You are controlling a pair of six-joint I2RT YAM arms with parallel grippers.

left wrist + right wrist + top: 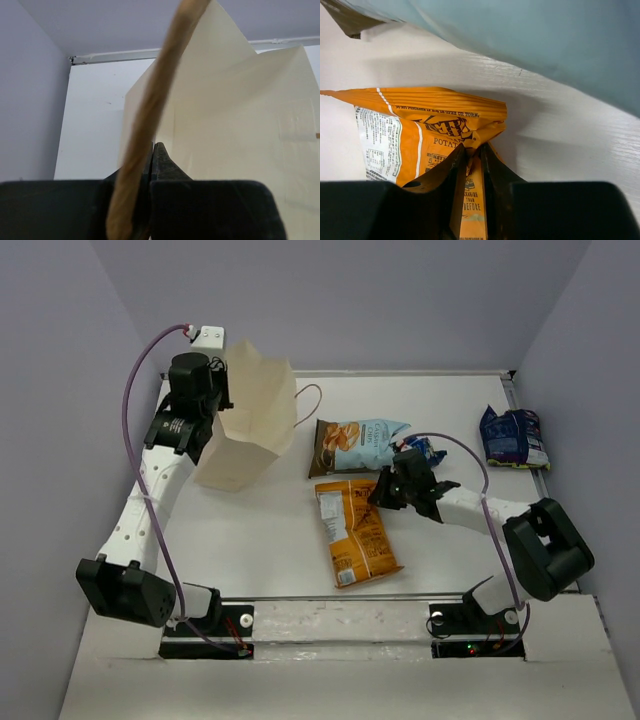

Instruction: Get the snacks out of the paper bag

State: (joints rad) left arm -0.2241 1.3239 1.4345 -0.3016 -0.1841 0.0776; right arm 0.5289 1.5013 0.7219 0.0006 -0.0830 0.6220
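The tan paper bag (pixel 250 425) stands tilted, so I need to pull the bag's rim to the left in the top view toward the side with my left gripper and let go.
The tan paper bag (pixel 250 425) stands tilted at the back left, and my left gripper (pixel 218 392) is shut at its upper rim. In the left wrist view the jaws (pixel 151 150) are pressed together, the bag's handle (pixel 150 100) runs across them, and the bag wall (pixel 235 130) fills the right. The orange chip bag (pixel 355 530) lies flat at the centre, and my right gripper (pixel 385 490) is shut on its top right corner (pixel 472 150). The light-blue chip bag (pixel 360 440) lies beside the paper bag. The small shiny blue packet (pixel 427 450) is partly hidden behind my right wrist. The dark navy packet (pixel 513 437) lies at the far right.
The paper bag's other loop handle (pixel 312 400) hangs out to the right. The light-blue bag (pixel 545 40) lies close above my right fingers. The table's raised back edge (pixel 400 373) and the side walls bound the white surface.
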